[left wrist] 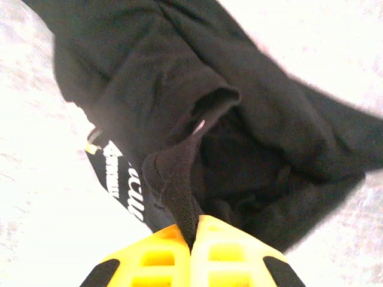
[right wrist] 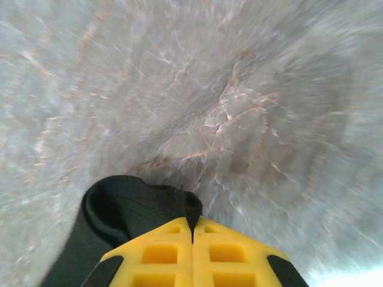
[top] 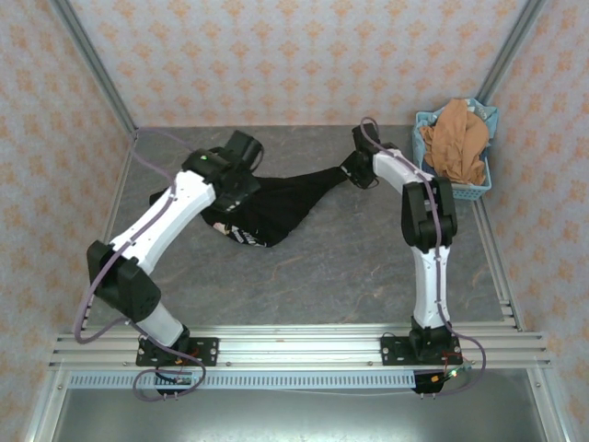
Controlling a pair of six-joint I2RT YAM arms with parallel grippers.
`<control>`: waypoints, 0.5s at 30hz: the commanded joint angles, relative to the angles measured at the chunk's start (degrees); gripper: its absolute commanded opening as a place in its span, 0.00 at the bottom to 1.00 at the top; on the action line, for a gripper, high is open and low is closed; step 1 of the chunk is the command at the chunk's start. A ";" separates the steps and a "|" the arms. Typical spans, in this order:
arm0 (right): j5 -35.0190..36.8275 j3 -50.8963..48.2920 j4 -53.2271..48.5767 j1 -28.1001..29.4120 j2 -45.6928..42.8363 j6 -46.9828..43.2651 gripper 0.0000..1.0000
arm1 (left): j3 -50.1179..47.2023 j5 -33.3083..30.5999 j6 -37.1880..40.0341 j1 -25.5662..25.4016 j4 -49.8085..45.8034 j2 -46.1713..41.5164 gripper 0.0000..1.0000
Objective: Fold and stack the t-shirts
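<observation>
The left gripper lifts away from my right gripper next, then lowers to release the fold, as the black shirt still lies bunched up below it and needs to be stretched out.
The black t-shirt (top: 276, 204) hangs bunched and stretched between both grippers over the back of the table. My left gripper (top: 241, 180) is shut on a thick fold of the black t-shirt (left wrist: 173, 173) at its left end, where white lettering shows. At the shirt's drawn-out right tip my right gripper (top: 354, 171) is shut on a black hem (right wrist: 134, 206), with the yellow fingers (right wrist: 161, 251) pressed together above the grey table. The orange-brown t-shirt (top: 456, 138) lies crumpled in the basket.
A light blue lattice basket (top: 483, 184) stands at the back right, close behind the right arm. The grey marbled table (top: 340, 267) runs to patterned walls on three sides and a metal rail (top: 294, 345) at the near edge.
</observation>
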 commanded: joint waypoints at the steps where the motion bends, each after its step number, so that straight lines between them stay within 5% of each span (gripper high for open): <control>1: 9.04 -0.36 -3.02 -0.83 -12.66 0.47 0.00 | 1.90 -3.74 6.53 3.70 -1.73 -4.18 0.00; 8: 7.57 7.04 -11.68 -3.30 -19.38 -2.43 0.00 | 15.03 0.28 15.60 10.22 0.44 -1.65 0.00; 15: 9.14 25.25 -20.75 -4.29 -17.49 -5.55 0.00 | 35.05 3.56 19.12 13.84 -0.66 5.71 0.00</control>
